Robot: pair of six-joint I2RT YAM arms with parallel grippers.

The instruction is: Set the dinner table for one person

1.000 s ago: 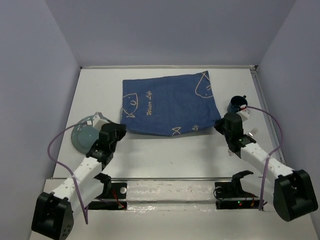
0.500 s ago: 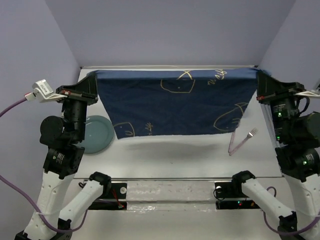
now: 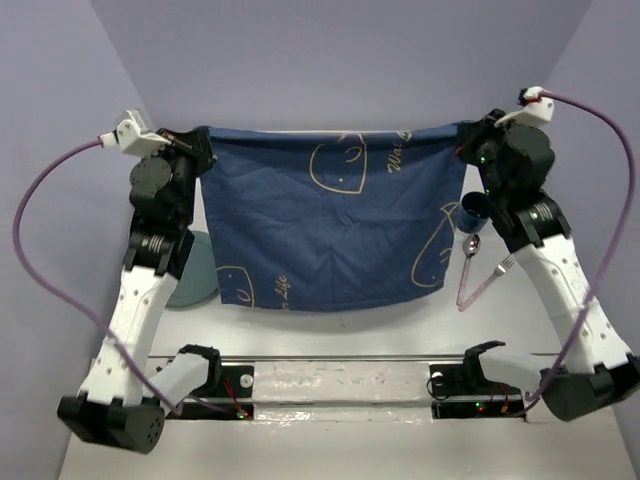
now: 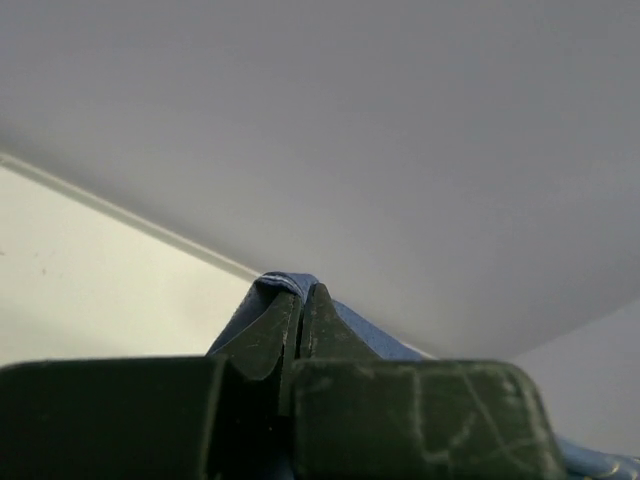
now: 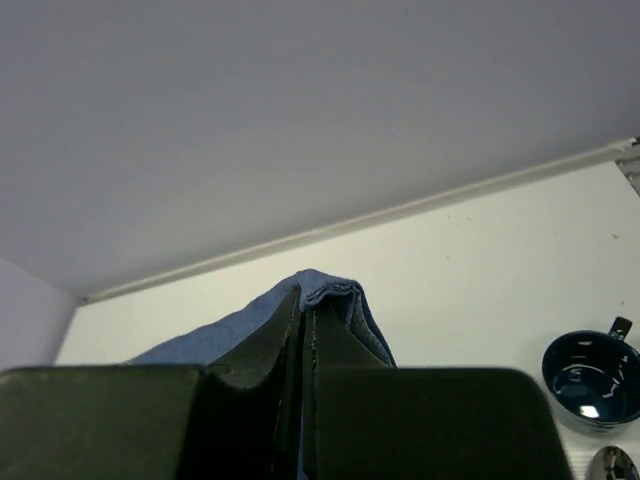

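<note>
My left gripper will go down and back to the tabletop point(image 3: 228, 309) beside the teal plate and release the mat's corner, as the mat point(image 3: 330, 215) still hangs upright.
The dark blue cloth mat point(image 3: 330, 215) with beige line drawings hangs like a curtain above the white dinner table point(image 3: 340, 330). My left gripper point(image 3: 200, 142) is shut on its top left corner and my right gripper point(image 3: 466, 140) is shut on its top right corner. The cloth's lower edge hangs near the tabletop. In the left wrist view a fold of blue cloth point(image 4: 285, 283) pokes out between the shut left gripper point(image 4: 300, 296). In the right wrist view the cloth corner point(image 5: 332, 287) is pinched in the shut right gripper point(image 5: 303, 300).
A teal plate point(image 3: 196, 282) lies at the left, half hidden behind the cloth and the left arm. At the right stand a dark blue cup point(image 3: 474, 212) point(image 5: 590, 366), a spoon point(image 3: 472, 246) and a fork point(image 3: 505, 265) with pink handles. Grey walls enclose the table.
A second ago the cloth lay flat on the table with both arms low. Both grippers now hold it up by its top corners, drawn closer together than half a second ago.
</note>
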